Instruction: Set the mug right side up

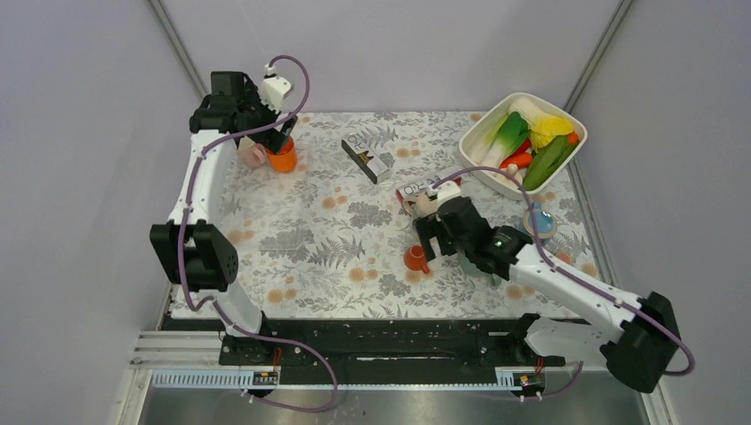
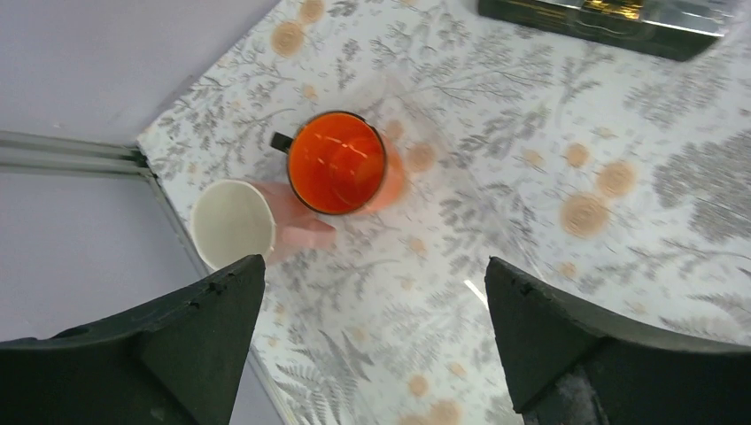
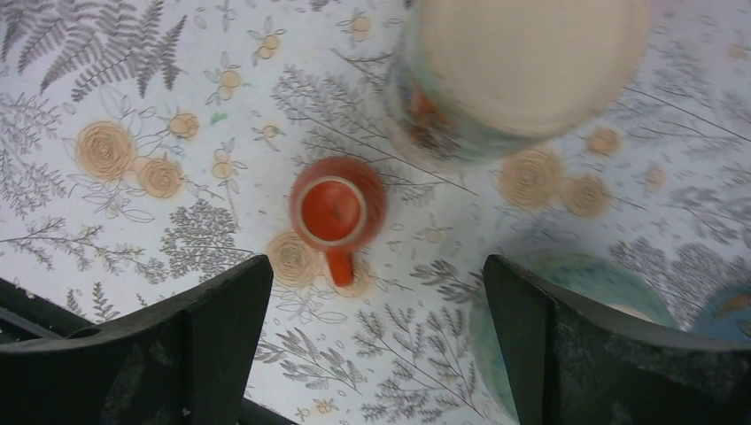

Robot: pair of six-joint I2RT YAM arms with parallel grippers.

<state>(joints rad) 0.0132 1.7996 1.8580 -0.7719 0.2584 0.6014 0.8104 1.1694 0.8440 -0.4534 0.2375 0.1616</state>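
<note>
The large patterned cup has its closed cream side up, so my right gripper will move outward past it, tilting and lowering onto the cup's jutting handle [image 1: 408, 205].
A small orange mug [image 3: 337, 208] stands on the floral tablecloth, seemingly base up, a pale ring on its top face and its handle pointing toward my fingers. It also shows in the top view [image 1: 414, 258]. My right gripper [image 3: 376, 336] hovers above it, open and empty, the mug just beyond the gap between the jaws; in the top view the right gripper [image 1: 427, 241] is near the table's middle. My left gripper [image 2: 372, 336] is open and empty at the far left corner [image 1: 282, 142], above an upright orange cup [image 2: 336, 162].
A large patterned cup [image 3: 522, 71] with a cream top face stands just past the mug. A teal mug [image 3: 580, 288] stands to the right. A pink cup [image 2: 235, 221] stands upright by the orange cup. There are a black box [image 1: 367, 155] and a white tub of toy vegetables [image 1: 522, 142].
</note>
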